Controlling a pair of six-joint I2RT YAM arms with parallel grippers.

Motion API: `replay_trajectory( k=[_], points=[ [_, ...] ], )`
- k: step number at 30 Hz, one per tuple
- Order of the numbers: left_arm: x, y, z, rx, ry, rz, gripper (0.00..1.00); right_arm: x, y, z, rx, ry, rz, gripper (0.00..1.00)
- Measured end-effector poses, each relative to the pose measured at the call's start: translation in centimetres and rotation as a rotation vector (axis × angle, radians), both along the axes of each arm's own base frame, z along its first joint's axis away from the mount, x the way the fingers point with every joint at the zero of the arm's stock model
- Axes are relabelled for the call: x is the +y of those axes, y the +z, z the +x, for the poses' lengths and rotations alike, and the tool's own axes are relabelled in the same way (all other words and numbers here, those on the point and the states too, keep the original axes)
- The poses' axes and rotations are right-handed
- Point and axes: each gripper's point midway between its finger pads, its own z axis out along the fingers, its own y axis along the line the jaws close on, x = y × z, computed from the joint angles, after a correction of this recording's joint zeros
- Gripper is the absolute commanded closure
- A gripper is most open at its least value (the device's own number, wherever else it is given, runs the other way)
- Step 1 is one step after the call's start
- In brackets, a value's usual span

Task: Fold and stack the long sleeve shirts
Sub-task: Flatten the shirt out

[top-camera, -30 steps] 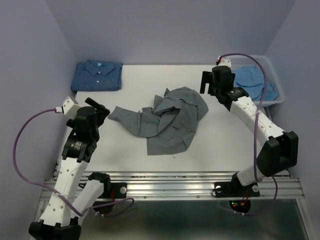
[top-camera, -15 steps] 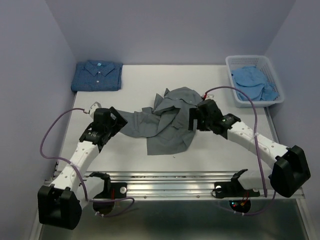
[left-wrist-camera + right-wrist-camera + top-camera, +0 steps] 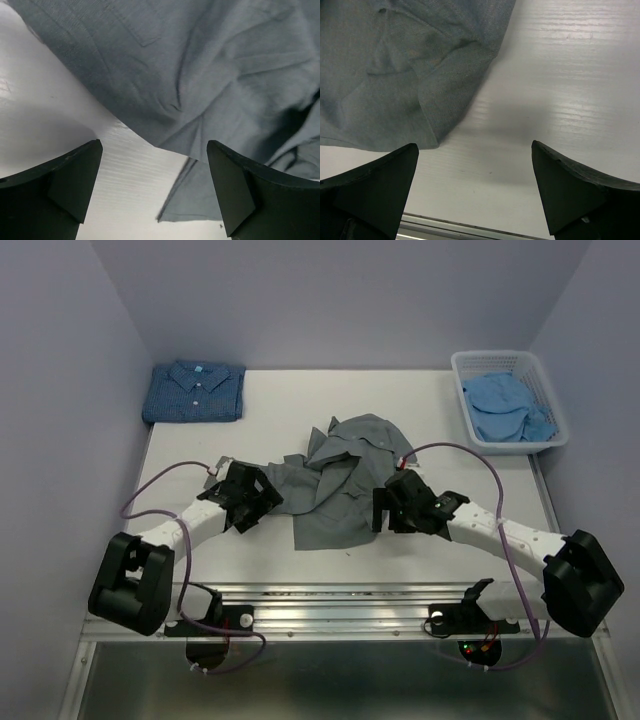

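The left gripper next needs to slide outward and slightly toward the middle of the grey shirt, onto the sleeve's near edge (image 3: 273, 510) (image 3: 135, 124), because that edge lies ahead of its open fingers.
A plain grey shirt (image 3: 345, 475) lies crumpled in the middle of the white table (image 3: 460, 475). A dark blue dotted shirt (image 3: 195, 390) lies folded at the back left. A pale blue shirt (image 3: 505, 405) sits in the basket. My left gripper (image 3: 268, 504) is open and low at the grey shirt's left sleeve. In the left wrist view the grey cloth (image 3: 200, 75) lies just ahead of the left gripper (image 3: 153, 150). My right gripper (image 3: 380, 512) is open at the shirt's lower right edge. In the right wrist view the right gripper (image 3: 475, 147) is over bare table beside the hem (image 3: 395, 75).
A white lattice basket (image 3: 458, 362) stands at the back right corner. The table's metal front rail (image 3: 340, 592) runs just behind both arms' bases. Purple walls close in the left, back and right sides.
Both arms have swung down and inward. The left gripper moved right to the grey shirt's sleeve. The right gripper moved from near the basket to the shirt's lower right edge.
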Motion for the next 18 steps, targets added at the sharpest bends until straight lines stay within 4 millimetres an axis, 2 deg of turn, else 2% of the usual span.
replay_trajectory(
  k=[2,4,7,9,10,11,12,13,18],
  points=[
    [0.0,-1.5,-0.2,0.046,0.012,0.021,0.01,0.2,-0.1,0.0,-0.003,0.003,0.003,0.00],
    [-0.6,-0.9,1.3,0.019,0.030,0.015,0.01,0.5,0.0,0.2,-0.012,0.005,0.011,0.00],
    [-0.9,-1.2,2.3,0.019,0.052,0.018,0.02,0.9,0.1,0.2,-0.024,0.013,0.021,0.00],
    [-1.1,-1.3,3.0,0.011,0.069,0.011,0.10,1.2,0.1,0.3,-0.032,0.024,0.023,0.00],
    [-1.2,-1.2,3.4,0.004,0.077,0.008,0.34,1.3,0.1,0.3,-0.038,0.035,0.019,0.00],
    [-1.3,-1.3,3.9,0.000,0.087,0.008,0.51,1.4,0.1,0.3,-0.042,0.044,0.016,0.00],
    [-1.4,-1.3,4.4,0.000,0.093,0.009,0.78,1.5,0.1,0.3,-0.050,0.056,0.008,0.00],
    [-1.5,-1.9,4.6,0.013,0.094,0.020,1.00,1.6,-0.1,0.3,-0.049,0.068,0.000,0.00],
    [-1.5,-2.5,5.6,0.015,0.102,0.041,1.00,1.6,-1.7,0.3,-0.026,0.077,-0.046,0.00]
  ],
)
